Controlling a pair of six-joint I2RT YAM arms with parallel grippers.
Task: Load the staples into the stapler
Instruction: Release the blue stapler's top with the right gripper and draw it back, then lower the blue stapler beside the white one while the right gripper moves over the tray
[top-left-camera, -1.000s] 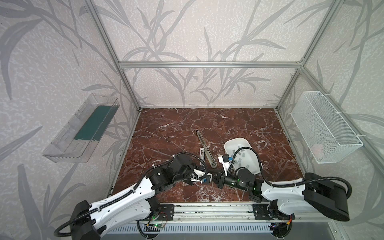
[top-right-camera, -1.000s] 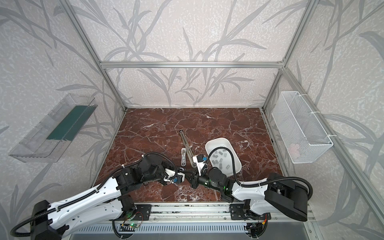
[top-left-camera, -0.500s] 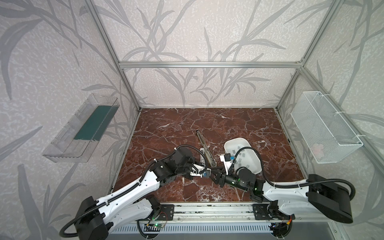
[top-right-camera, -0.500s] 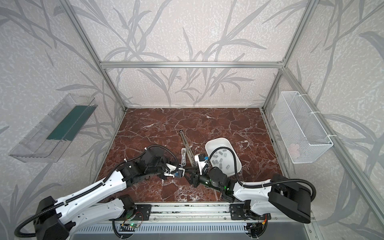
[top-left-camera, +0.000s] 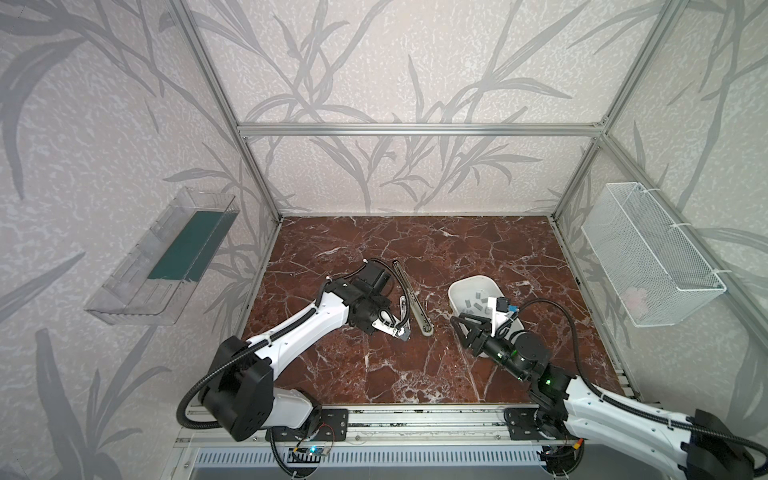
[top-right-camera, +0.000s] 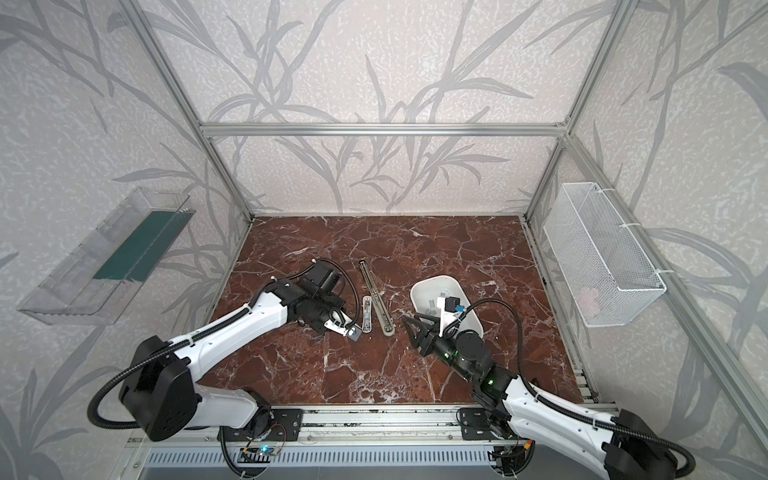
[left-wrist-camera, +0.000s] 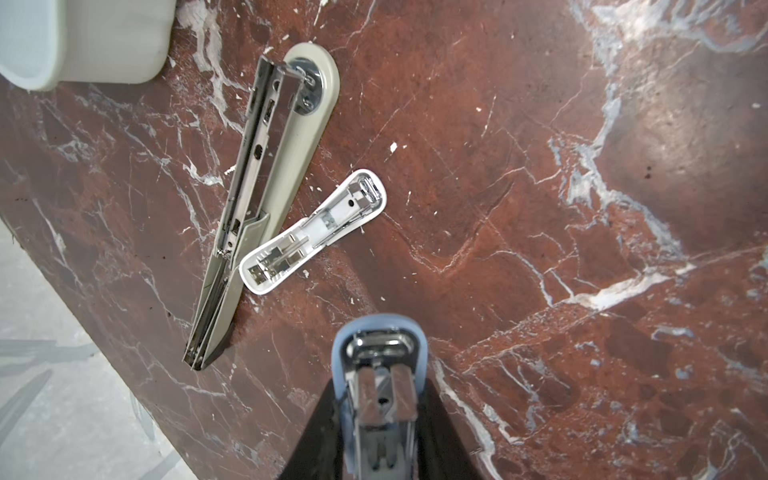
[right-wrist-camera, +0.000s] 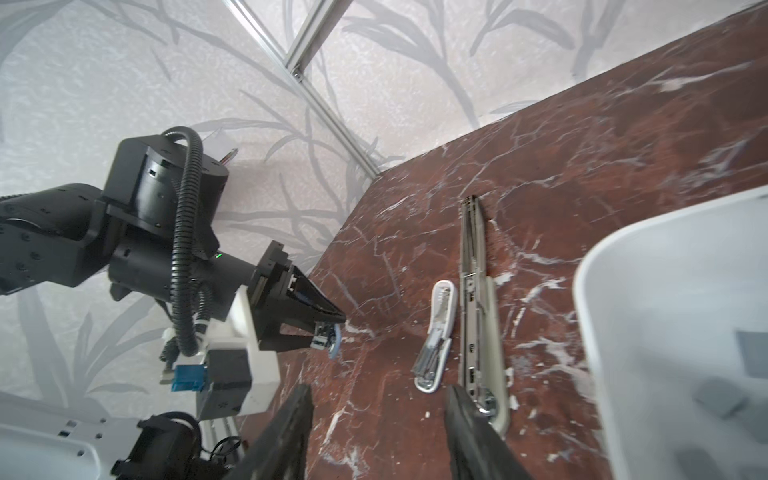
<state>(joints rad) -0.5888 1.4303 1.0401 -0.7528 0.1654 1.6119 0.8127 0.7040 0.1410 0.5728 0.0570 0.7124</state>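
My left gripper next moves down to the bare floor beside the small white stapler and releases the light-blue stapler (left-wrist-camera: 380, 365), since that patch is clear.
My left gripper (top-left-camera: 400, 330) is shut on a small light-blue stapler (left-wrist-camera: 380, 365), held well above the marble floor with its metal magazine showing. The same blue stapler (right-wrist-camera: 334, 347) pokes out from those jaws in the right wrist view. My right gripper (top-left-camera: 463, 328) stands open and holds nothing, to the right of the left one and apart from it. The staples (top-left-camera: 476, 302) lie as small grey strips in a white bowl (top-left-camera: 467, 283) just behind the right gripper; staples (right-wrist-camera: 717, 401) also show in the right wrist view.
A long grey stapler (top-left-camera: 413, 299) lies opened flat on the floor between the arms. A small white stapler (left-wrist-camera: 316, 230) lies opened beside it, touching it. A clear tray (top-left-camera: 166, 257) hangs on the left wall and a wire basket (top-left-camera: 648, 257) on the right wall.
The right gripper has opened and drawn back to the right, away from the left gripper where the two met. The left gripper has kept the blue stapler and shifted slightly farther in.
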